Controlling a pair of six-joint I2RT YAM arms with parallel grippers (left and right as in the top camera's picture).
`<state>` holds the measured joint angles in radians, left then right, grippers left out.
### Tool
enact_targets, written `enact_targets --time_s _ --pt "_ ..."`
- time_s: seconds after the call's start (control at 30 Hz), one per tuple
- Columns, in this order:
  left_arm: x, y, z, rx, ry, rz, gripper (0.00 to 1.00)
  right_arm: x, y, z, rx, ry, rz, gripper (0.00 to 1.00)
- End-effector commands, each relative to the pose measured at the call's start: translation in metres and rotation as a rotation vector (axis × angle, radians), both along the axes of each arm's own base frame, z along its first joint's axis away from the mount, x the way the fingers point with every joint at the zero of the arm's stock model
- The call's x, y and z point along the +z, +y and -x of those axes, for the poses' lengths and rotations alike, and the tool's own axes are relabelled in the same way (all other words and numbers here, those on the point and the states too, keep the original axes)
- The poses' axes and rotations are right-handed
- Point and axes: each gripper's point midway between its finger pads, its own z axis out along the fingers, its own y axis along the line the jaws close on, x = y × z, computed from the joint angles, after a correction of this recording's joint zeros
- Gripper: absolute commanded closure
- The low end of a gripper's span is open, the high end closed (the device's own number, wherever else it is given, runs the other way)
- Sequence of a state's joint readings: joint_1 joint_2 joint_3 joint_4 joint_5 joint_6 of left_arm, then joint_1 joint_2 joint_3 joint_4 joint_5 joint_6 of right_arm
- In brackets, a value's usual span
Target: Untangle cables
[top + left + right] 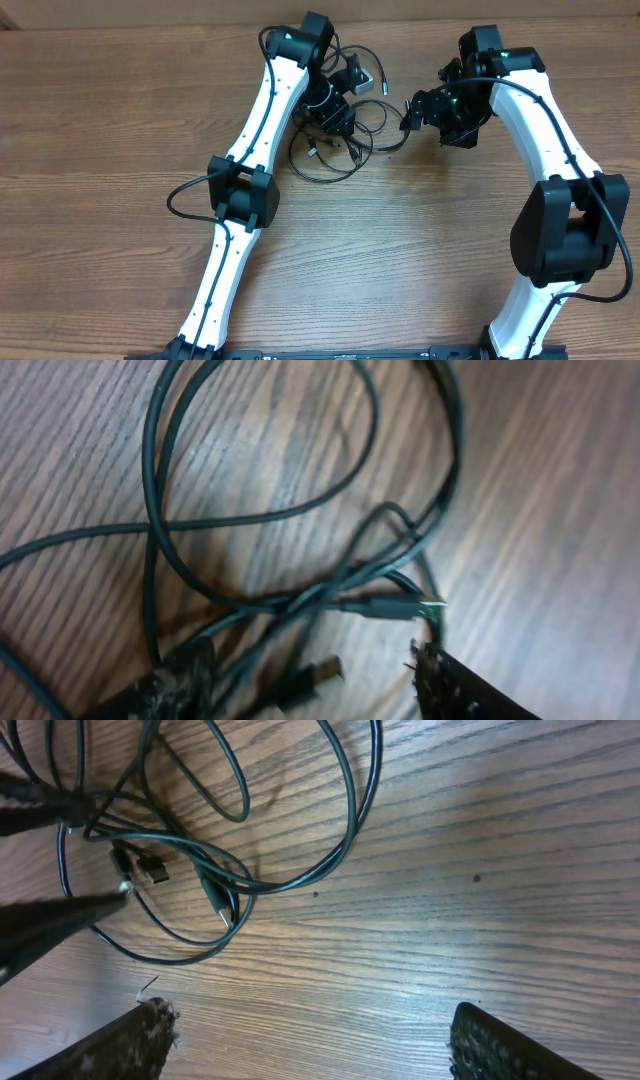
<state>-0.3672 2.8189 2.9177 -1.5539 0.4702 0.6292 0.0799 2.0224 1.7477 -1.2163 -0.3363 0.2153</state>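
Observation:
My left gripper lowers next onto the crossing cables below it, between its spread fingers, and closes where several cables run together.
The cables (335, 150) are thin black cords lying in tangled loops on the wooden table at the back centre. My left gripper (338, 120) hangs over the tangle. In the left wrist view its fingers (300, 682) are spread open, with several cords (300, 595) and a grey plug (322, 672) lying between them. My right gripper (415, 108) is just right of the loops. In the right wrist view its fingers (310, 1042) are wide open over bare wood, and the cables (230, 870) with two plug ends lie ahead to the upper left.
The wooden table (120, 120) stretches to all sides. One loop of cord (385, 125) reaches right towards my right gripper. The left gripper's dark fingers (50, 920) show at the left edge of the right wrist view.

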Motion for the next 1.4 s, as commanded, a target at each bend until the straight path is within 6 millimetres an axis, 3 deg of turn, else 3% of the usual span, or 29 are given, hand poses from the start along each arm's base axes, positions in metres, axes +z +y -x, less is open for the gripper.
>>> enact_targets --time_s 0.0,0.07,0.1,0.17,0.2,0.3,0.37,0.47,0.6,0.67,0.8,0.9,1.0,1.1,1.23,1.37 --pt "-0.019 -0.01 0.006 -0.043 0.022 0.011 0.38 0.024 -0.001 -0.004 0.003 -0.067 -0.01 0.13" --pt "-0.026 -0.012 0.007 -0.047 0.029 0.008 0.42 0.024 -0.001 -0.004 0.003 -0.067 -0.01 0.13" --pt "-0.028 -0.013 0.006 -0.048 0.027 0.009 0.49 0.024 -0.001 -0.004 0.004 -0.067 -0.01 0.13" --pt "-0.029 -0.014 0.001 -0.047 0.009 0.015 0.91 0.024 -0.001 -0.004 0.004 -0.064 -0.01 0.13" --pt "-0.029 -0.015 -0.001 -0.039 0.002 0.015 0.96 0.024 -0.001 -0.004 0.004 -0.064 -0.01 0.13" --pt "-0.013 -0.011 -0.019 0.183 0.009 -0.012 0.96 0.024 -0.001 -0.004 0.003 -0.064 -0.01 0.13" --pt "0.017 -0.011 -0.029 0.331 0.017 0.03 0.96 0.024 0.0 -0.004 0.004 -0.067 -0.011 0.13" --pt "0.084 -0.009 -0.04 0.477 -0.042 0.128 0.96 0.026 0.005 -0.007 0.009 -0.077 -0.043 0.13" --pt "0.174 -0.003 -0.032 0.534 -0.14 0.233 0.96 0.033 0.016 -0.008 0.022 -0.09 -0.111 0.14" --pt "0.209 0.001 -0.022 0.53 -0.188 0.267 0.96 0.04 0.023 -0.009 0.033 -0.106 -0.162 0.14" --pt "0.273 0.011 -0.001 0.522 -0.286 0.337 0.96 0.07 0.044 -0.011 0.123 -0.198 -0.294 0.14" --pt "0.323 0.025 0.018 0.558 -0.357 0.394 0.96 0.109 0.053 -0.01 0.159 -0.301 -0.355 0.14" --pt "0.347 0.044 0.023 0.669 -0.387 0.408 0.96 0.148 0.067 -0.004 0.203 -0.394 -0.431 0.14" --pt "0.357 0.055 0.025 0.733 -0.389 0.421 0.96 0.18 0.082 0.005 0.215 -0.45 -0.49 0.16" --pt "0.351 0.076 0.016 0.895 -0.382 0.374 0.96 0.204 0.101 0.011 0.193 -0.478 -0.524 0.21" --pt "0.343 0.096 0.012 1.034 -0.393 0.306 0.96 0.215 0.121 0.013 0.194 -0.491 -0.558 0.22"
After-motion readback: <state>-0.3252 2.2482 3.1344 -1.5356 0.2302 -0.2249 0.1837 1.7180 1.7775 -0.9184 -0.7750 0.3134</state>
